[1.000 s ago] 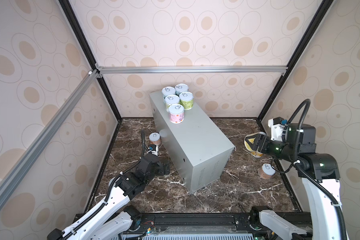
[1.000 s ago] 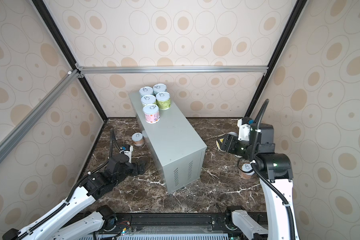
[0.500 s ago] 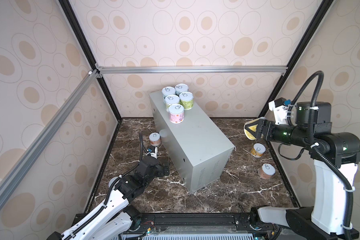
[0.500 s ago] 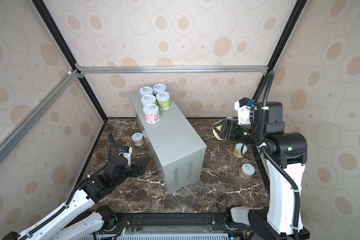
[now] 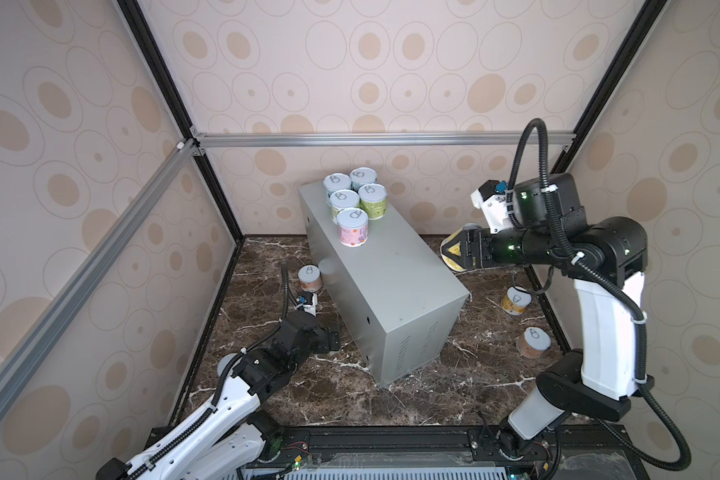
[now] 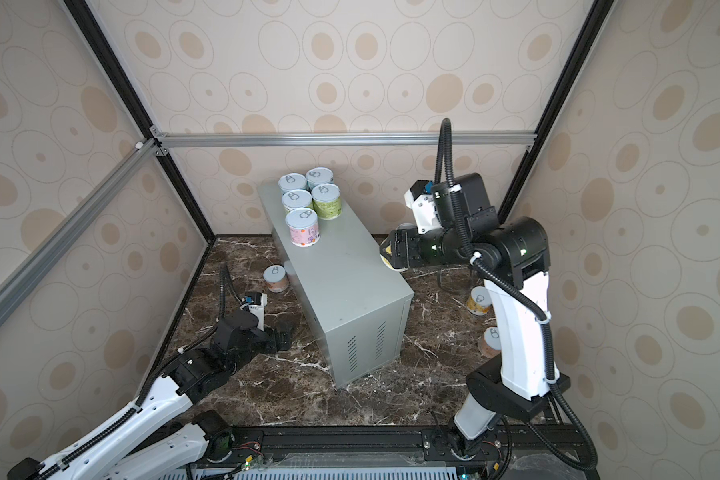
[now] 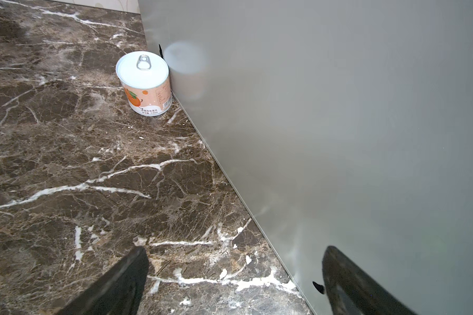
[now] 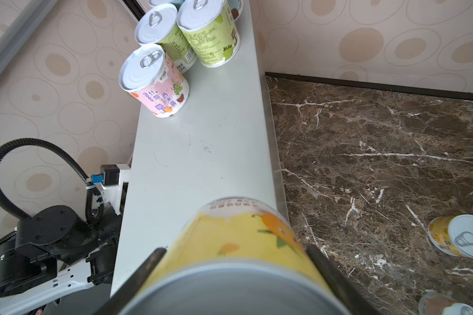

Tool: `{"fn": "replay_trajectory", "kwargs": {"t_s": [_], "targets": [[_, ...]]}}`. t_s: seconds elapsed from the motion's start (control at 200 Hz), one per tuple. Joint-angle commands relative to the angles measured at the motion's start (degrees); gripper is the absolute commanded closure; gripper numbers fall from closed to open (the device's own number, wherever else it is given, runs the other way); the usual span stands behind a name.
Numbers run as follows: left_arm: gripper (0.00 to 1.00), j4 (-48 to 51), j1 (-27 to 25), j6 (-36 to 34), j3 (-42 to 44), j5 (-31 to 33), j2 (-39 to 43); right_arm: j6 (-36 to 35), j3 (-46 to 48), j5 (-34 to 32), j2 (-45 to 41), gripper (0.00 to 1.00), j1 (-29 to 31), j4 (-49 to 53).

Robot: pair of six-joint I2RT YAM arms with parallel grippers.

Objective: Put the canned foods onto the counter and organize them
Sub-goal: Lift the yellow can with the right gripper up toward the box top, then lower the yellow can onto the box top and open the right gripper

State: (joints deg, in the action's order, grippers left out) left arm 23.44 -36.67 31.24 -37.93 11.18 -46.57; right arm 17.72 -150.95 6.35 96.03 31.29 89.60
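Note:
The robot's right gripper will next swing over the counter's top (image 5: 412,276), short of the pink can (image 5: 353,227), and lower to let go of the yellow can, since that part of the counter is empty.
The counter (image 5: 385,282) (image 6: 341,270) is a grey metal box standing on dark marble. Several cans stand grouped at its far end, the pink can (image 5: 353,227) (image 8: 155,81) nearest me. My right gripper (image 5: 460,250) (image 8: 235,248) is shut on a yellow can (image 5: 453,249) (image 8: 238,237), held on its side in the air by the counter's right edge. My left gripper (image 5: 333,338) (image 7: 235,250) is open and empty, low over the marble against the counter's left wall. An orange can (image 5: 309,277) (image 7: 144,83) stands upright farther along that wall.
On the marble right of the counter stand a yellow can (image 5: 515,300) (image 8: 458,236) and a brownish can (image 5: 533,341) (image 6: 490,341), close to the right arm's base. Patterned walls and black frame posts close in the cell on three sides.
The right arm has risen and swung left, carrying the yellow can from over the right-hand floor up to the counter's right edge. The left gripper has stayed where it was.

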Motion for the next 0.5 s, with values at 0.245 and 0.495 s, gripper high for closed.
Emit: {"fn": "replay_trajectory", "kwargs": {"t_s": [0.245,0.495], "targets": [[0.01,-0.7,0.5,-0.4,0.1,0.4,2.4,-2.7,-2.1,-9.0,3.4,0.36,7.7,2.2],[0.01,-0.7,0.5,0.0,0.2,0.3,2.4,-3.7,-1.9,-13.5,7.2,0.35,11.6,2.5]]}}
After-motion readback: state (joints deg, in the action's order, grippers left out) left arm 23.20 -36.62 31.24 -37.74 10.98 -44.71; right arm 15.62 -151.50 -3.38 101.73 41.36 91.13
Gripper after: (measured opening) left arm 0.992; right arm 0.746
